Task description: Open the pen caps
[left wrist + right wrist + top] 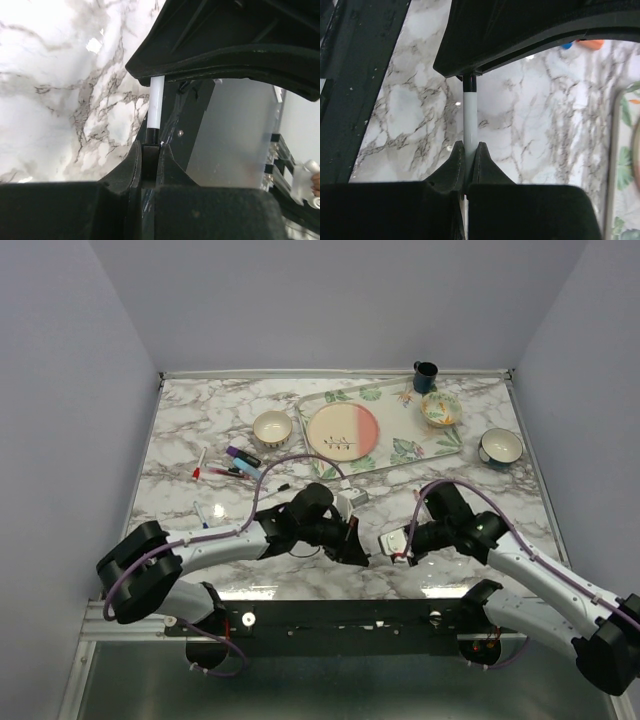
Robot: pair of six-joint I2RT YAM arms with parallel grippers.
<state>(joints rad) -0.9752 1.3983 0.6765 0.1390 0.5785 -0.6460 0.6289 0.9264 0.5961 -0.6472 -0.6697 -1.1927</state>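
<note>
My left gripper needs to pull left in the top view, off the held barrel (155, 102), and bring the cap down beside the orange piece below.
My two grippers meet over the table's near middle and hold one pen (375, 545) between them. My left gripper (150, 150) is shut on the pen's black cap (150, 136). The white barrel (155, 102) runs from it into the other gripper's body. My right gripper (469, 150) is shut on the white barrel (469, 117), and the black cap (469, 84) shows at its far end. In the top view the left gripper (355, 540) and right gripper (395, 545) sit close together. More pens (240, 460), one red-capped (199, 468), lie at the left.
A floral tray (400, 452) with a pink and cream plate (342, 433) and a small bowl (440, 408) lies at the back. A cream bowl (272, 427), a white bowl (500, 446) and a dark mug (425, 375) stand around it. Another pen (200, 512) lies near left.
</note>
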